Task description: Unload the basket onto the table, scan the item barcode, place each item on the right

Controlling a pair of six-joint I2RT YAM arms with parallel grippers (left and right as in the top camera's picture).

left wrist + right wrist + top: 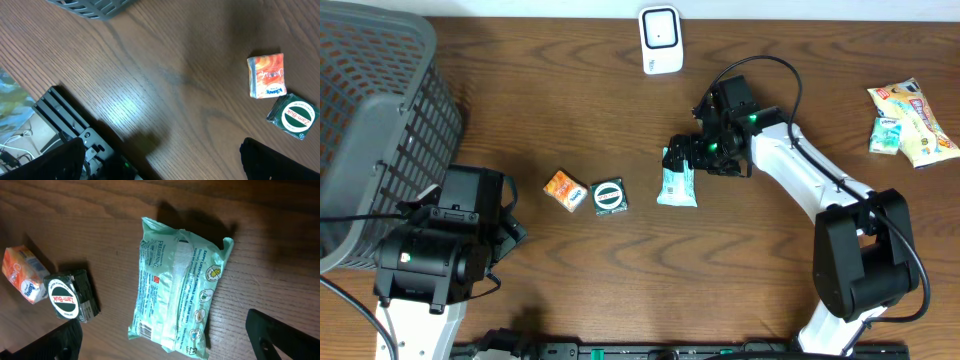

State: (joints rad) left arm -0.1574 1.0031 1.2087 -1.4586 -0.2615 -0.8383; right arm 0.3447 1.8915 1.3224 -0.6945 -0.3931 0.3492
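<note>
The barcode [146, 328] sits at the wipes pack's near corner by the tin, so the robot's right gripper will come down to the pack's round-icon side next and then close.
A pale green wipes pack [677, 185] lies flat on the wooden table, and its barcode [146, 328] shows near its lower left corner. My right gripper [695, 160] hovers just over the pack's far end, open. In the right wrist view the right gripper [170, 345] has its dark fingers [280, 335] spread either side of the pack [177, 287] without touching it. The white scanner [660, 40] stands at the table's back edge. My left gripper [510, 228] is open and empty at the front left; in its own view the left gripper [162, 167] is over bare wood.
An orange pack [564, 190] and a square green-and-white Zam-Buk tin [609, 197] lie left of the wipes. A grey mesh basket [370, 120] fills the back left. Snack packets [915, 120] lie at the far right. The table's front edge [75, 125] is near the left gripper.
</note>
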